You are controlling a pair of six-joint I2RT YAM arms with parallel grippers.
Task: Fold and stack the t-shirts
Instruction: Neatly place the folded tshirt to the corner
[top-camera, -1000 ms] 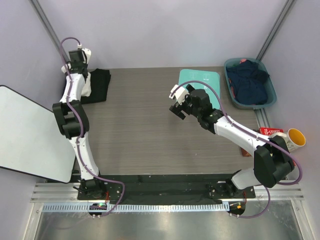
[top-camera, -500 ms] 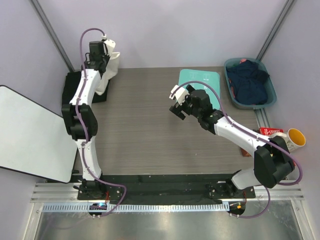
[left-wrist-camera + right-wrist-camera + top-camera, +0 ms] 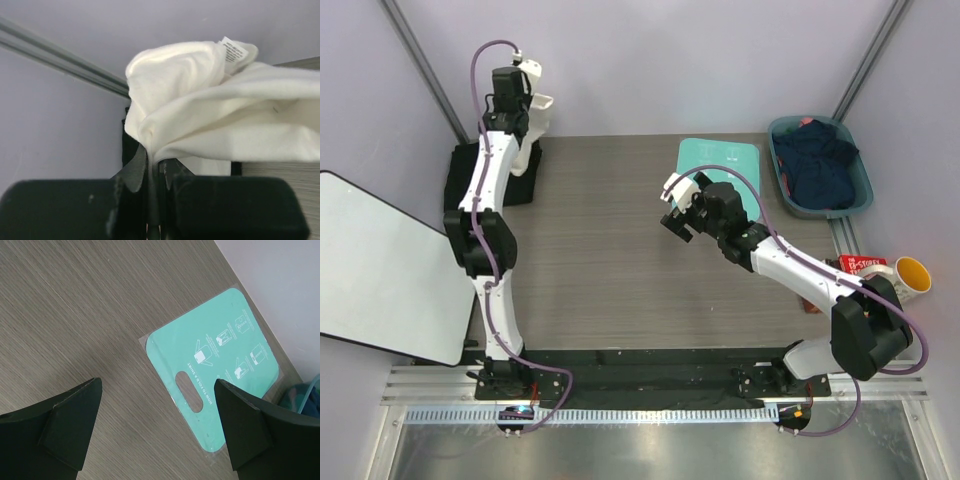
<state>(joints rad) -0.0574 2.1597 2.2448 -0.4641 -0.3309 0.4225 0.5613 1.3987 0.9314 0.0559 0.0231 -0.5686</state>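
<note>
The robot's left gripper will next move down and to the left in the top view, onto the folded black t-shirt, to let go, because the white t-shirt still hangs raised.
My left gripper is raised at the table's far left corner and is shut on the white t-shirt, which hangs from it. In the left wrist view the white t-shirt bunches above the shut fingers, its label showing. The black t-shirt lies folded on the table under it, mostly hidden by the arm. My right gripper is open and empty above the table middle, near the teal board. The teal board also shows between its fingers in the right wrist view.
A blue-grey bin with dark clothes stands at the far right. A white panel sits off the table's left edge. A yellow cup and a red box lie at the right edge.
My left gripper has lifted the white t-shirt up off the black one and swung to the right. The right arm has hardly moved.
</note>
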